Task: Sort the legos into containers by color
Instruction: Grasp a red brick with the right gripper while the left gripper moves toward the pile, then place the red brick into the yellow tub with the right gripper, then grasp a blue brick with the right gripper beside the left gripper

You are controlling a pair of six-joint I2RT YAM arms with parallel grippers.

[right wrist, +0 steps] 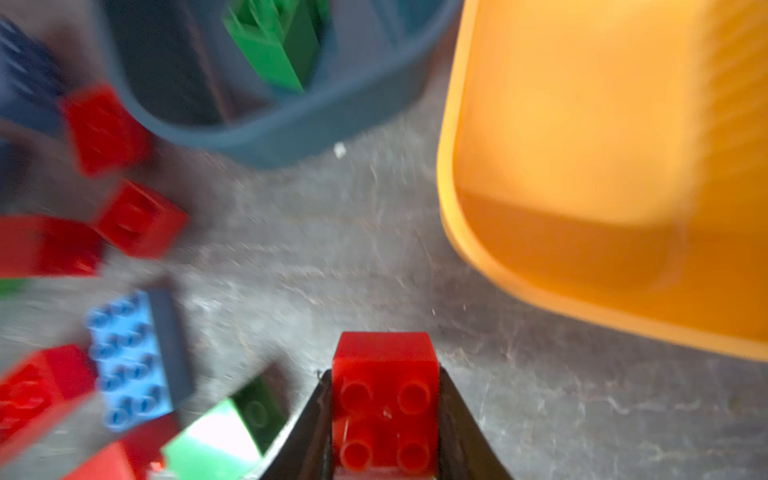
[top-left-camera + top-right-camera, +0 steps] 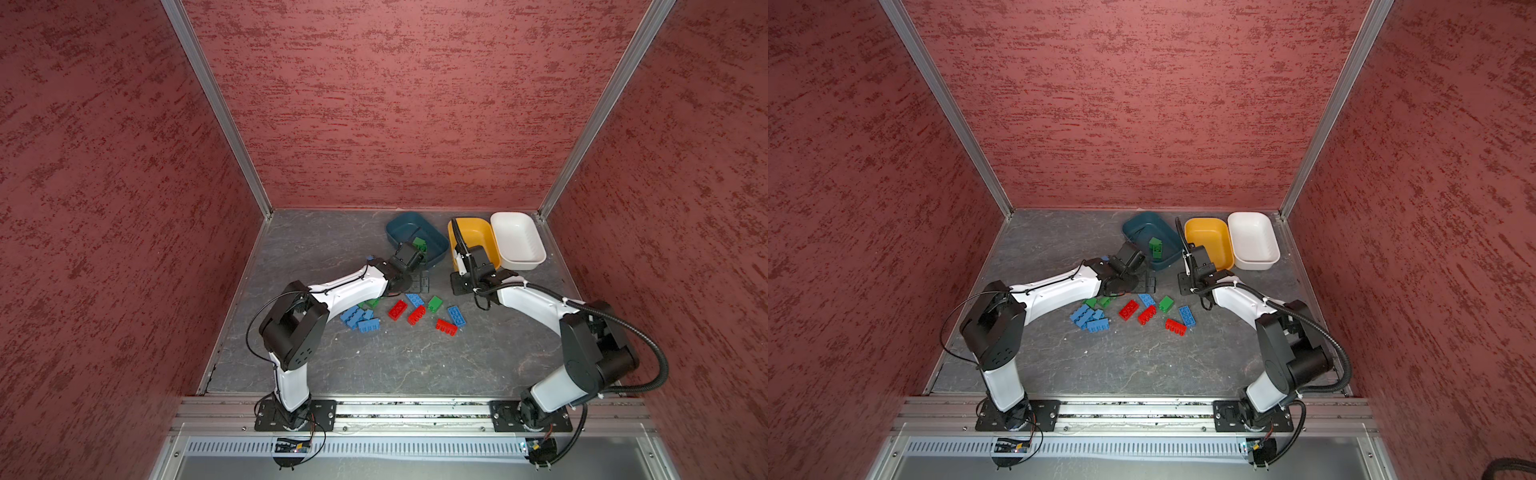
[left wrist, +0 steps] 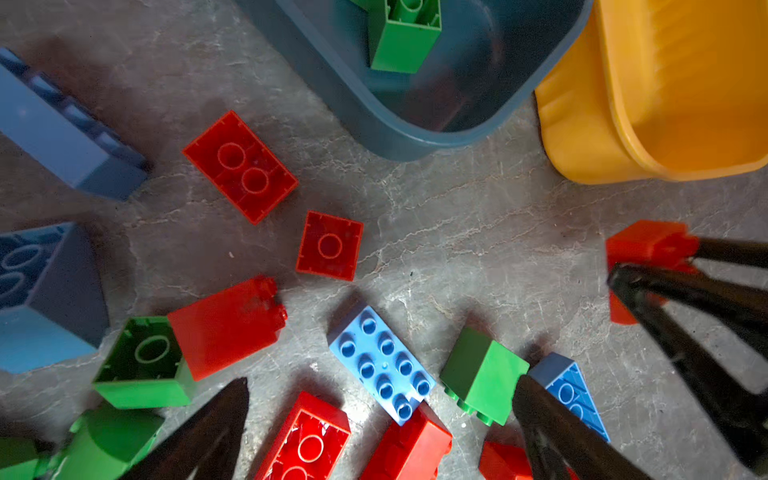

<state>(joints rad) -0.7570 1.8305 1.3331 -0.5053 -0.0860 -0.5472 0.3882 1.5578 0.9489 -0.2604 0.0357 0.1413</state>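
The red brick (image 1: 384, 407) in my right gripper goes outward over the orange-yellow tub's near rim next for release, as the tub's bottom lies outward, brick-free.
Red, green and blue legos (image 2: 397, 309) lie scattered on the grey table, several of them close in the left wrist view, such as a blue oblong brick (image 3: 382, 361). The containers stand at the back: a dark teal tub (image 2: 399, 222) with a green brick (image 2: 1156, 246) in it, an orange-yellow tub (image 2: 478, 237) and a white tub (image 2: 519, 241). My left gripper (image 3: 380, 384) hangs open over the bricks near the teal tub, holding nothing. My right gripper (image 1: 384, 374) is shut on a small square red brick (image 1: 384, 407), just in front of the orange-yellow tub (image 1: 602, 166).
Red textured walls close in the table on three sides. An aluminium rail (image 2: 415, 409) with both arm bases runs along the front edge. The orange-yellow and white tubs touch each other at the back right. The right arm's black cable hose (image 2: 648, 345) loops out to the right.
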